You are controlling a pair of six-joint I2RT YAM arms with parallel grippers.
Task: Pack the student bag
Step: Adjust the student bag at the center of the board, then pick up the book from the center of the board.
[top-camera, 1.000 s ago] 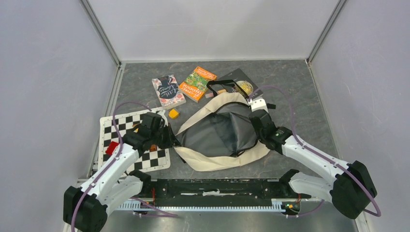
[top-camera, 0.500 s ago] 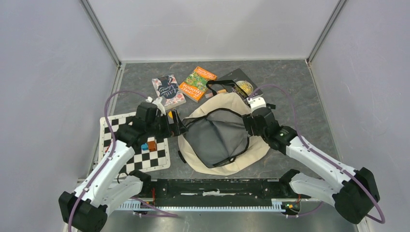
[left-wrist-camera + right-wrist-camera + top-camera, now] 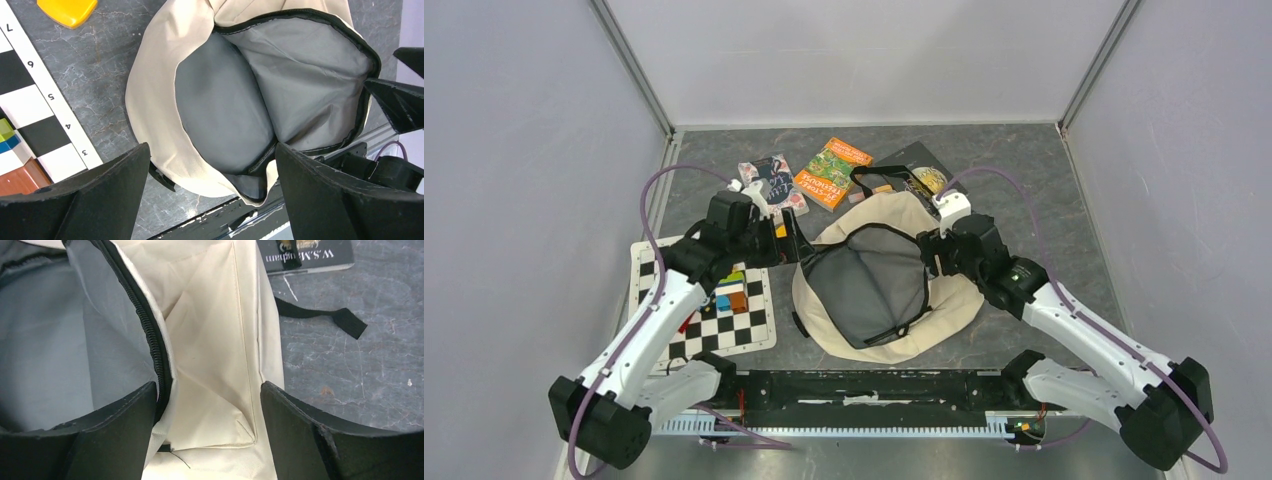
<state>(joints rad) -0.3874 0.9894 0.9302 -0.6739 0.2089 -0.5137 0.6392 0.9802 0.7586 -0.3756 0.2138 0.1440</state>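
Observation:
I will next swing my left gripper outward, left in the top view, and down to the floral book's wall-side edge [image 3: 742, 172], because it lies outward of the gripper.
The student bag [image 3: 954, 300], cream fabric with grey lining and a black zipper, lies in the middle of the table with its mouth gaping upward. My left gripper [image 3: 796, 248] hovers at the bag's left rim. In the left wrist view it [image 3: 210, 165] stands open above the cream edge [image 3: 155, 75] and holds nothing. My right gripper [image 3: 929, 255] is at the bag's right rim. In the right wrist view it [image 3: 207, 395] is open, its fingers either side of the cream side panel [image 3: 215, 340] and zipper [image 3: 150, 335], not pinching them.
Behind the bag lie a floral book [image 3: 772, 183], an orange-green book [image 3: 833, 172] and a dark book [image 3: 924, 170]. A checkered mat [image 3: 754, 325] with coloured blocks [image 3: 732, 295] lies at the left. A yellow piece [image 3: 67, 10] and a black strap [image 3: 320, 315] lie on the table.
Both grippers have opened and let go of the bag's rim. The bag's mouth, stretched wide before, has settled rounder. The left arm has lifted and moved away from me.

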